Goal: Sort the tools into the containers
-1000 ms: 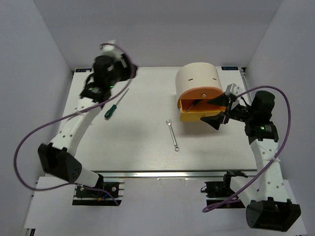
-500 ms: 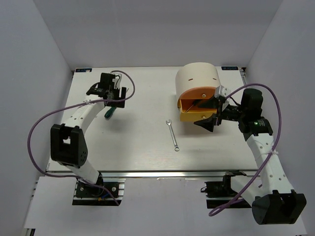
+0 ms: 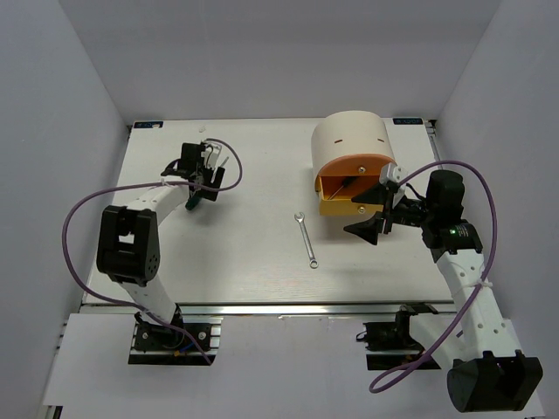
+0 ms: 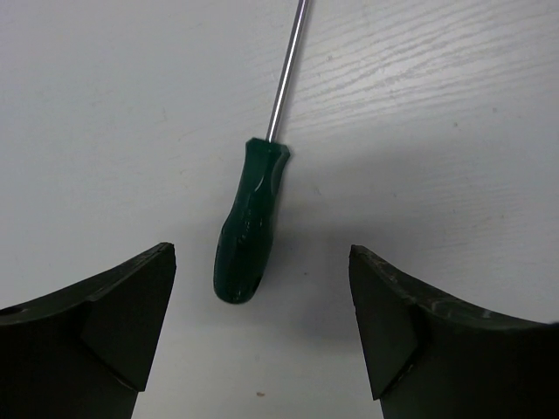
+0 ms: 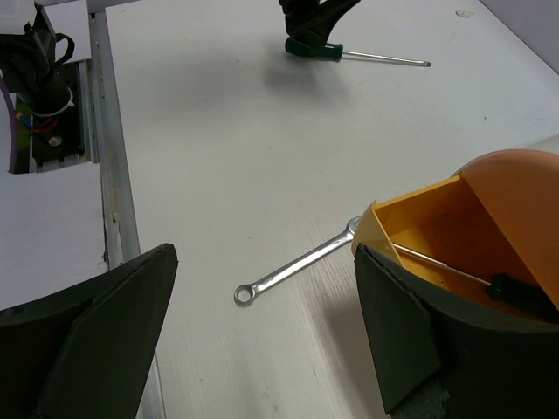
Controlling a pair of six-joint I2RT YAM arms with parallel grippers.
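My left gripper lowers its open fingers to either side of the screwdriver handle's end by the thin stem and closes next. The screwdriver lies flat below it.
A green-handled screwdriver (image 4: 249,227) lies flat on the white table (image 3: 253,262), its thin shaft (image 4: 288,70) pointing away. My left gripper (image 4: 262,332) hovers low over it, open, and the handle's butt lies just ahead of the gap between the fingers. From above, the left gripper (image 3: 205,179) covers most of the handle (image 3: 194,200). The silver wrench (image 3: 307,240) lies mid-table. The beige drum container (image 3: 351,140) has its orange drawer (image 3: 349,190) open, with a screwdriver (image 5: 515,288) inside. My right gripper (image 3: 371,225) is open and empty, just in front of the drawer.
In the right wrist view the wrench (image 5: 301,264) lies beside the drawer's corner (image 5: 376,227). Grey enclosure walls surround the table. An aluminium rail (image 3: 262,307) runs along the near edge, by the arm bases.
My left arm came down from a raised pose onto the screwdriver, and its jaws spread wider. The right gripper barely moved and stayed by the drawer.
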